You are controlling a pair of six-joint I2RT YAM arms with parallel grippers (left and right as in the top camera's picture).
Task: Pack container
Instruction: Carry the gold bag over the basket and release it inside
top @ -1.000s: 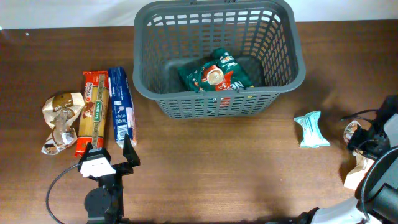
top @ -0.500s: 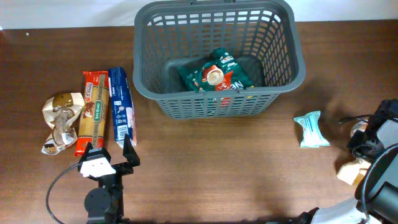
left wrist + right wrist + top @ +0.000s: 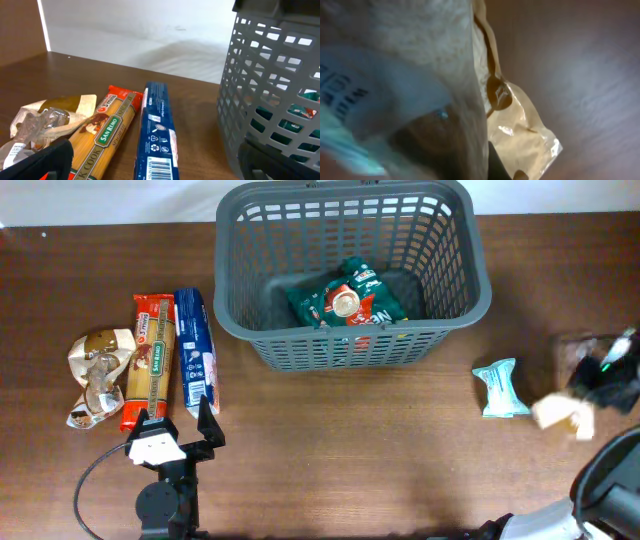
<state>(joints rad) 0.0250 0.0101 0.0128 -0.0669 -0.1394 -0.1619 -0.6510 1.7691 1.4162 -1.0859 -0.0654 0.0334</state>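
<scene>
The rice should next go up and over the green snack packet (image 3: 347, 302) with my right gripper and be released, since the container (image 3: 452, 305) is to its left in the overhead view.
The container (image 3: 452, 305), a dark grey lattice basket, stands at the back centre with a green snack packet (image 3: 347, 302) lying inside. At the far right my right gripper (image 3: 603, 377) is blurred and shut on a beige crinkled packet (image 3: 562, 415) held just above the table. That beige packet (image 3: 520, 130) fills the right wrist view. My left gripper (image 3: 172, 420) rests open near the front left with nothing between its fingers. In the left wrist view a blue packet (image 3: 157, 135) lies straight ahead of it, with the container (image 3: 270, 90) to its right.
A small teal packet (image 3: 499, 388) lies left of the right gripper. At the left, side by side, lie a blue packet (image 3: 195, 350), a red spaghetti pack (image 3: 152, 358) and a crumpled beige packet (image 3: 95, 370). A cable (image 3: 90, 480) loops from the left arm.
My right gripper has shut on the beige packet and carried it off the table's front right corner, up and toward the teal packet. The left arm has not moved.
</scene>
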